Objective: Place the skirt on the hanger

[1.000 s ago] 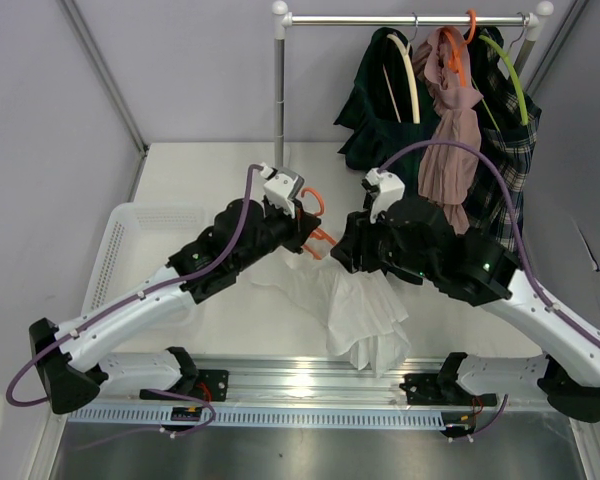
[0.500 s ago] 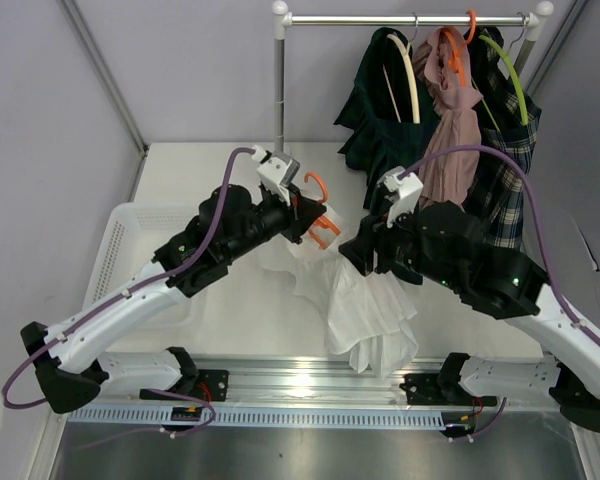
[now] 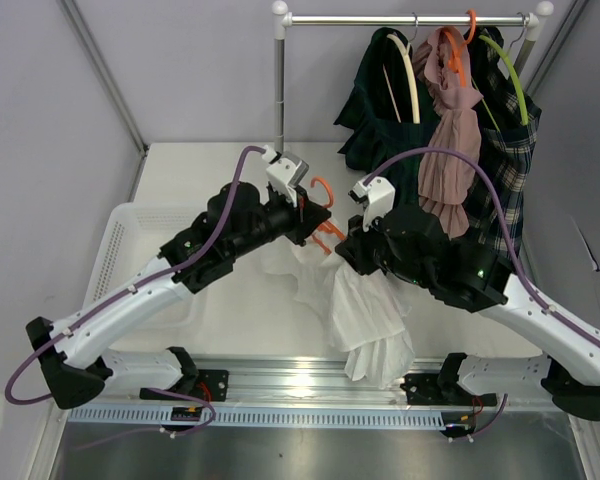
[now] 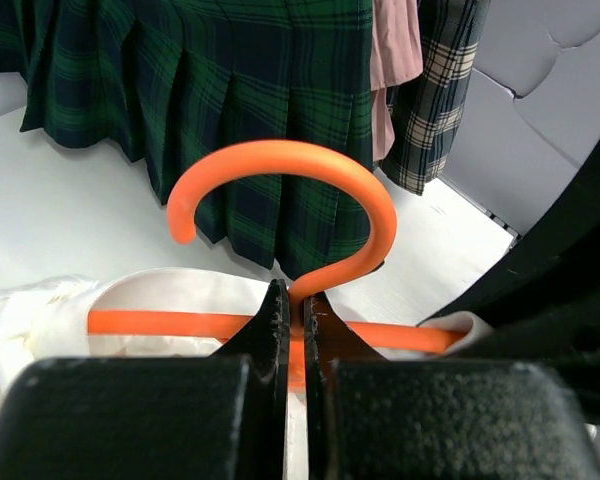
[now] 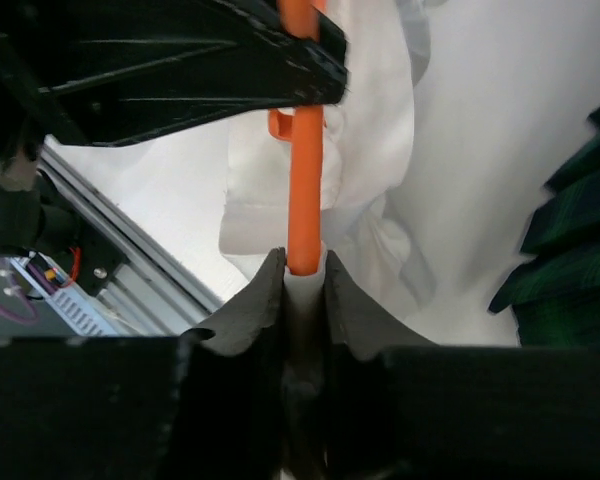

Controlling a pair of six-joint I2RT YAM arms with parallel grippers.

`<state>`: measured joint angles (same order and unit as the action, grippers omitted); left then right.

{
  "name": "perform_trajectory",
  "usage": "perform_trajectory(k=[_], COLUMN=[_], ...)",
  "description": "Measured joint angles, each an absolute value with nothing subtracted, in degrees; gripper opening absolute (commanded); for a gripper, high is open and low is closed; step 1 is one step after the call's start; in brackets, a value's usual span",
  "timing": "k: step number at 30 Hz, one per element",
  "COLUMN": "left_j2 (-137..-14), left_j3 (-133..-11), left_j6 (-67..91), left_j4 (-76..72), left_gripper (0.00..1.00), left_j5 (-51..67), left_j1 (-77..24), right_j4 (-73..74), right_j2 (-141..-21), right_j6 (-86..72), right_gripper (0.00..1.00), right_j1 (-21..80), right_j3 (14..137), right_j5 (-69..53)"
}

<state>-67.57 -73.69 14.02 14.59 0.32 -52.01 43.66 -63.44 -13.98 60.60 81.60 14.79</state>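
Observation:
My right gripper rises outward next, brings the hook over the rail's empty part (image 3: 358, 20) and releases the hanger, as that rail part lies above and outward of it.
An orange hanger (image 3: 322, 189) is held above the table's middle. My left gripper (image 3: 313, 222) is shut on its neck just under the hook, as the left wrist view shows at the hanger (image 4: 310, 165) and gripper (image 4: 297, 300). The white skirt (image 3: 367, 318) drapes from the hanger's bar and hangs down toward the table's front edge. My right gripper (image 3: 343, 250) comes in from the right. In the right wrist view that gripper (image 5: 302, 266) is shut on white skirt (image 5: 380, 120) cloth wrapped round the end of the hanger's (image 5: 302, 150) bar.
A clothes rail (image 3: 410, 19) at the back right carries green plaid skirts (image 3: 380, 110), a pink garment (image 3: 450, 130) and other hangers. Its pole (image 3: 278, 90) stands just behind my left gripper. A white basket (image 3: 130, 240) sits at the left under my left arm.
My right gripper swung back in toward the hanger and closed on its cloth-covered end. My left arm shifted the hanger slightly back and up. The skirt hangs longer below.

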Motion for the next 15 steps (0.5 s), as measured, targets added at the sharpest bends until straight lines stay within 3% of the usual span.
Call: perform_trajectory(k=[1,4,7,11,15], left_j2=[-67.6,-68.1,-68.8,-69.7,-69.9], left_j3=[-73.8,-74.0,-74.5,-76.4,-79.7], left_j6=[14.0,14.0,14.1,14.2,14.4], left_j4=[14.7,14.7,14.7,14.7,15.1], left_gripper=[0.0,0.01,0.14,0.49,0.58], left_j5=[0.3,0.3,0.3,0.0,-1.2], left_j1=[-52.0,-52.0,-52.0,-52.2,-52.2], right_j4=[43.7,43.6,43.7,44.3,44.6], right_j2=[-63.4,-63.2,-62.8,-62.0,-61.6], right_j6=[-14.3,-15.2,-16.2,-17.1,-17.8], right_gripper=[0.0,0.0,0.0,0.0,0.0], right_j1=[60.6,60.9,61.1,61.3,61.3], right_j3=[81.4,81.0,80.8,80.8,81.1], right_j5=[15.3,16.5,17.7,19.3,21.2])
